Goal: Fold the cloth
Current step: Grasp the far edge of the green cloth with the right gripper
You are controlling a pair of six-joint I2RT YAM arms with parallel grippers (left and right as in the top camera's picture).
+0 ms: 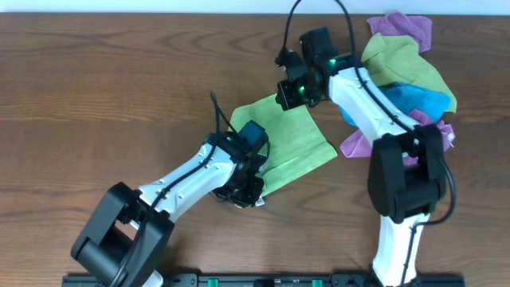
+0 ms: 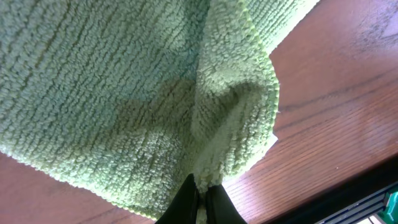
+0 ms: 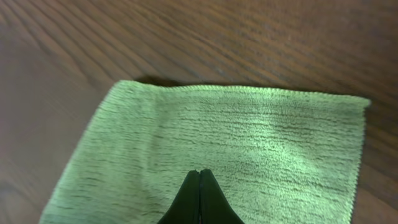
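My left gripper is at the cloth's near corner, which is bunched, so it needs to pull that corner back onto the bare wood between the gripper and the black bar and release it.
A green cloth (image 1: 295,139) lies in the middle of the brown table, between my two arms. My left gripper (image 1: 253,187) is at its near corner and is shut on a pinched fold of the cloth (image 2: 205,155), shown close up in the left wrist view with the fingertips (image 2: 200,186) clamping the fabric. My right gripper (image 1: 288,97) is over the cloth's far edge. In the right wrist view its fingers (image 3: 199,174) are pressed together with nothing between them, above the flat cloth (image 3: 249,137).
A pile of other cloths (image 1: 406,72), green, blue and purple, lies at the back right beside the right arm. The table's front edge with a black rail (image 1: 263,279) is close behind the left gripper. Bare wood (image 1: 103,96) lies to the left.
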